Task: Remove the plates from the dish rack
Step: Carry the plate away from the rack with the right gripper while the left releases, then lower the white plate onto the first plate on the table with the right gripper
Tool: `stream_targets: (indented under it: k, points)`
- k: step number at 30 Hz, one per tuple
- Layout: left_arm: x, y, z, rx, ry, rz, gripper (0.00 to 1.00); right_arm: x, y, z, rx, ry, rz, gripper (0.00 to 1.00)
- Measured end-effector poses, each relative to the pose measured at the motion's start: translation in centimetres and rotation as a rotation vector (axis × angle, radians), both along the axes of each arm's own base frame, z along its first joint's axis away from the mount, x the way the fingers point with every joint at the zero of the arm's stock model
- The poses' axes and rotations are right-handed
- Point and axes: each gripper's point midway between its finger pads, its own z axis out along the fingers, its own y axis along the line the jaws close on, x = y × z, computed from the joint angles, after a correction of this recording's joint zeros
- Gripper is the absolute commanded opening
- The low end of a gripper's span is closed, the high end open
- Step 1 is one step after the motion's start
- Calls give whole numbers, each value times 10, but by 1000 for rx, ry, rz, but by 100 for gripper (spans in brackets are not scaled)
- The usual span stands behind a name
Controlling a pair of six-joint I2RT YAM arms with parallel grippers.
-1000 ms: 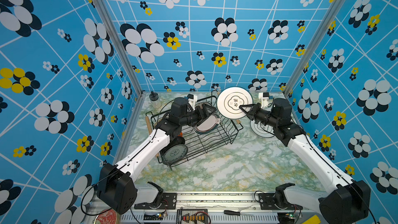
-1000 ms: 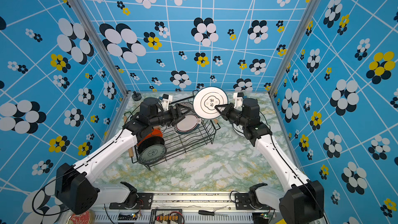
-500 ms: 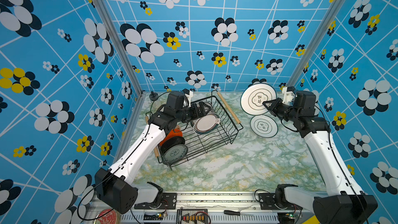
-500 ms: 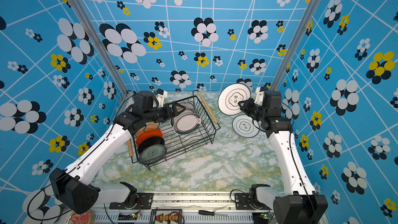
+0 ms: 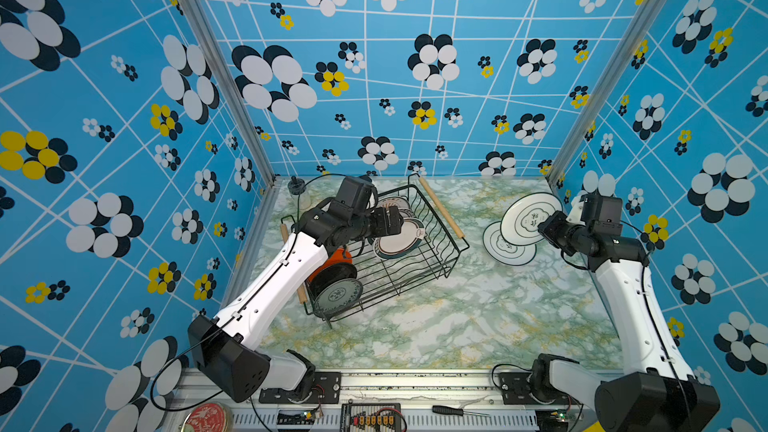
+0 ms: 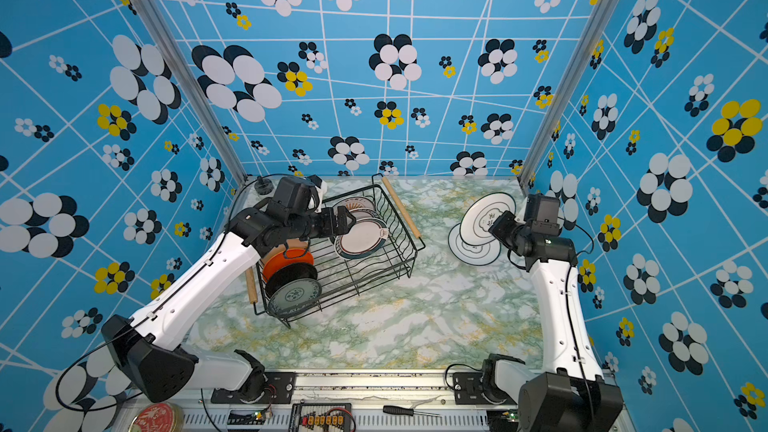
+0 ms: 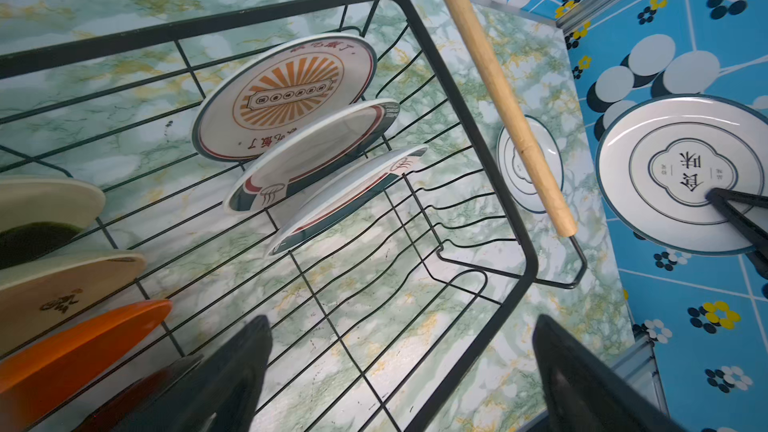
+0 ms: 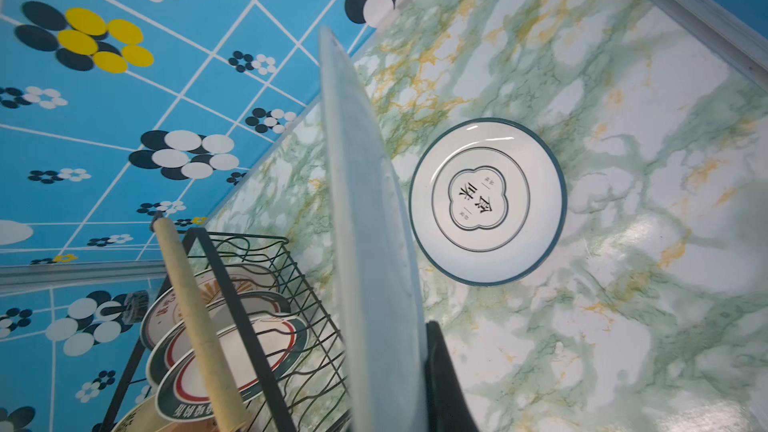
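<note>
The robot will lower its right gripper and let go of the dark-rimmed white plate on that lying plate (image 5: 505,249) (image 8: 488,201), because that matching plate already lies flat below the held one.
The black wire dish rack (image 5: 419,272) (image 6: 374,268) stands left of centre in both top views. Three white printed plates (image 5: 399,238) (image 7: 316,151) lean at its far end. Small cream, tan and orange plates (image 7: 83,342) stand at the near end. My left gripper (image 5: 395,220) (image 7: 401,320) hangs open over the rack's wire floor, holding nothing. My right gripper (image 5: 542,226) (image 8: 399,347) is shut on a dark-rimmed white plate (image 5: 528,216) (image 8: 365,222), tilted just above a matching plate (image 5: 505,243) (image 8: 486,201) lying on the table.
The rack's wooden handle (image 5: 441,213) lies between the two arms. A clear jar with a black lid (image 5: 297,193) stands in the back left corner. A red tin (image 5: 205,419) and a screwdriver (image 5: 455,410) lie on the front rail. Blue patterned walls close three sides.
My right gripper carried the white plate from beside the rack to the right and down, over the plate on the table. My left gripper opened a little wider and shifted over the rack.
</note>
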Motion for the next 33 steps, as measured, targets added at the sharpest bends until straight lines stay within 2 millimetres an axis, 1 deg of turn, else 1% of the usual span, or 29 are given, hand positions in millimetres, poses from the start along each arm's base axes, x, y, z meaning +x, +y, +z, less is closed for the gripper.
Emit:
stream_targets:
  k: [4,7,9,11,14,17,19,25,33]
  points:
    - [1,-2,-19,73,52,-10,99,-2,-16,-41,25,88,-48,0]
    - [3,-8,-21,129,46,-40,99,1,-24,-66,47,134,-70,0]
    - [3,-10,-22,176,29,-59,99,1,-27,-77,69,150,-78,0]
    - [1,-12,-22,220,7,-75,99,1,-29,-85,83,160,-87,0]
    - [-1,-12,-23,299,-33,-91,99,6,-34,-90,103,152,-97,0]
    - [0,-10,-21,384,-87,-86,99,14,-40,-94,123,138,-107,0]
    - [0,-10,-20,416,-112,-86,99,20,-43,-100,141,139,-112,0]
    - [2,-1,-13,450,-155,-53,99,30,-42,-124,200,174,-106,0]
    - [4,5,-12,477,-167,-27,99,39,-40,-136,234,176,-96,0]
